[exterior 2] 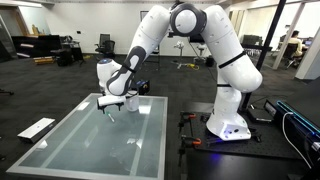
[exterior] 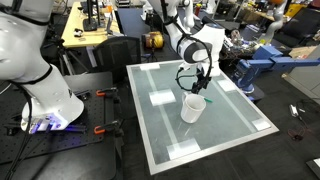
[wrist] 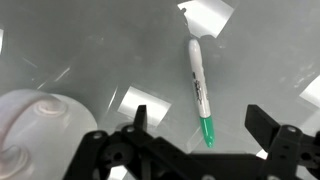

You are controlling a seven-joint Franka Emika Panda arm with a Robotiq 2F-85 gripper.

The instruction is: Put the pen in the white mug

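My gripper should next move down a little farther over the pen's green end (wrist: 207,131), which is still below its open fingers, and close around that end.
The pen (wrist: 199,85) lies flat on the glass table top; it has a white barrel and a green cap. In the wrist view its green end sits between the two dark fingers of my gripper (wrist: 202,118), which is open and holds nothing. The white mug (wrist: 40,135) stands upright at the lower left of the wrist view, beside the gripper. In both exterior views the gripper (exterior: 196,80) (exterior 2: 112,101) hangs low over the table next to the mug (exterior: 193,108) (exterior 2: 131,101). The pen is visible there too.
The glass-topped table (exterior: 230,140) (exterior 2: 70,150) has pale rectangular patches on its surface (wrist: 137,100). The robot base (exterior 2: 228,125) stands beside the table. A second white robot arm (exterior: 45,90) stands beyond one table edge. Desks and chairs fill the background.
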